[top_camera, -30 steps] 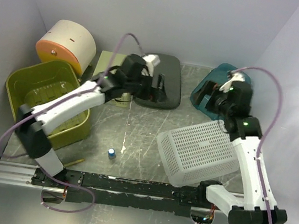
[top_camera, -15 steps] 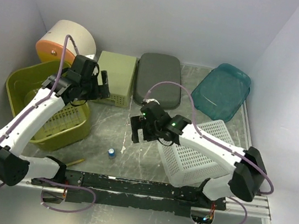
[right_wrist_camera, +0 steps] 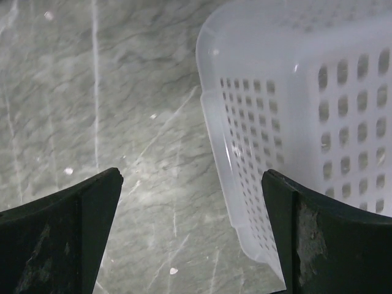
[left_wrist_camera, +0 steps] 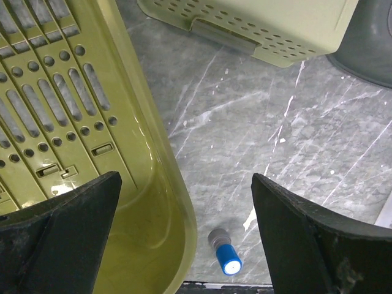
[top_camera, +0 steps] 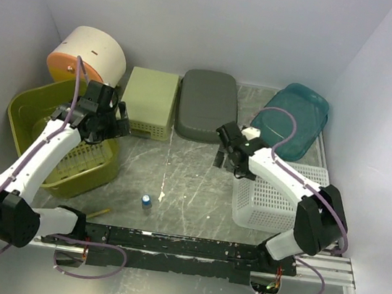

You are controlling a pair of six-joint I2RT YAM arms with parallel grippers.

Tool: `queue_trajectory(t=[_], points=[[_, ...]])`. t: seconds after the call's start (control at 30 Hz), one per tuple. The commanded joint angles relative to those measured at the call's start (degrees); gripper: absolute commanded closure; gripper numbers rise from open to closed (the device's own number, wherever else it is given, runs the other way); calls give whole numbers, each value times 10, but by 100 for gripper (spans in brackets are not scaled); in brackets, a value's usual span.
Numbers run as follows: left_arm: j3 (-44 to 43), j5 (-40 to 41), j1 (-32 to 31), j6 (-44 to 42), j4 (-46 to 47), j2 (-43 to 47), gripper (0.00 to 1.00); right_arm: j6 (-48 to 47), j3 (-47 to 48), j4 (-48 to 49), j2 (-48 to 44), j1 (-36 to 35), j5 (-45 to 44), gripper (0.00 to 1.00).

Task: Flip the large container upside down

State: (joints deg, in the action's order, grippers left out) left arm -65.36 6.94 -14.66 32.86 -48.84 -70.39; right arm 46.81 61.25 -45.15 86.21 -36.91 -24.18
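I need to lower my left gripper to the olive bin's basket-side rim before I close on it. That rim is directly below, between my left gripper's open fingers.
The white perforated basket (top_camera: pixel 280 199) rests flat on the table at the right; I cannot tell for sure which face is up. In the right wrist view its rounded corner and holed wall (right_wrist_camera: pixel 275 135) fill the right side. My right gripper (top_camera: pixel 223 154) is open and empty, just left of the basket; in its own view (right_wrist_camera: pixel 192 184) the basket's edge lies between the fingers, untouched. The olive bin (top_camera: pixel 37 106) stands upright at the left. My left gripper (top_camera: pixel 115 125) is open and empty over that bin's right rim (left_wrist_camera: pixel 177 202).
A small blue-capped cylinder (top_camera: pixel 145 200) lies on the table, also in the left wrist view (left_wrist_camera: pixel 224 259). Along the back stand an orange-and-cream drum (top_camera: pixel 88 55), a pale green box (top_camera: pixel 150 100), a grey lid (top_camera: pixel 208 105) and a teal tray (top_camera: pixel 291 120).
The white basket has turned from askew to nearly straight, a little farther right. My right gripper has moved left and down to its left edge. My left gripper has moved far to the left.
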Motion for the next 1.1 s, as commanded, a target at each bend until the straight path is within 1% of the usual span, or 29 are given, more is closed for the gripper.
queue_trajectory(t=[0.0, 0.07, 0.13, 0.2, 0.27, 0.37, 0.4, 0.43, 0.53, 0.6, 0.9, 0.97, 1.07], points=[[6, -12, 4, -9, 26, 0, 3, 27, 2, -3, -36, 29, -20, 0], [9, -13, 4, -11, 28, -5, 5, 11, 17, 10, -41, 29, -2, 0], [12, -13, 4, -11, 26, -9, 10, -10, 26, 29, -47, 29, 22, 0], [21, -7, 4, -12, 27, -8, 16, -27, 27, 48, -53, 29, 41, 0], [39, 17, 4, -10, 35, -4, 25, -33, 28, 57, -61, 29, 46, 0], [56, 49, 4, -7, 34, 3, 44, -39, 28, 64, -68, 28, 51, 0], [57, 54, 4, -7, 31, 6, 53, -41, 29, 64, -69, 29, 52, 0], [53, 57, 4, -7, 26, 9, 63, -43, 31, 63, -69, 29, 52, 0], [20, 67, 4, -9, -3, 23, 86, -52, 36, 55, -70, 29, 49, 0], [-17, 75, 4, -17, -30, 34, 93, -57, 38, 52, -73, 29, 42, 0], [-211, 90, 4, -47, -157, 85, 93, -77, 39, 45, -84, 30, 18, 0], [-250, 81, 4, -50, -178, 92, 93, -76, 41, 43, -83, 31, 16, 0], [-292, 42, 4, -59, -187, 100, 93, -77, 47, 46, -82, 31, 19, 0]])
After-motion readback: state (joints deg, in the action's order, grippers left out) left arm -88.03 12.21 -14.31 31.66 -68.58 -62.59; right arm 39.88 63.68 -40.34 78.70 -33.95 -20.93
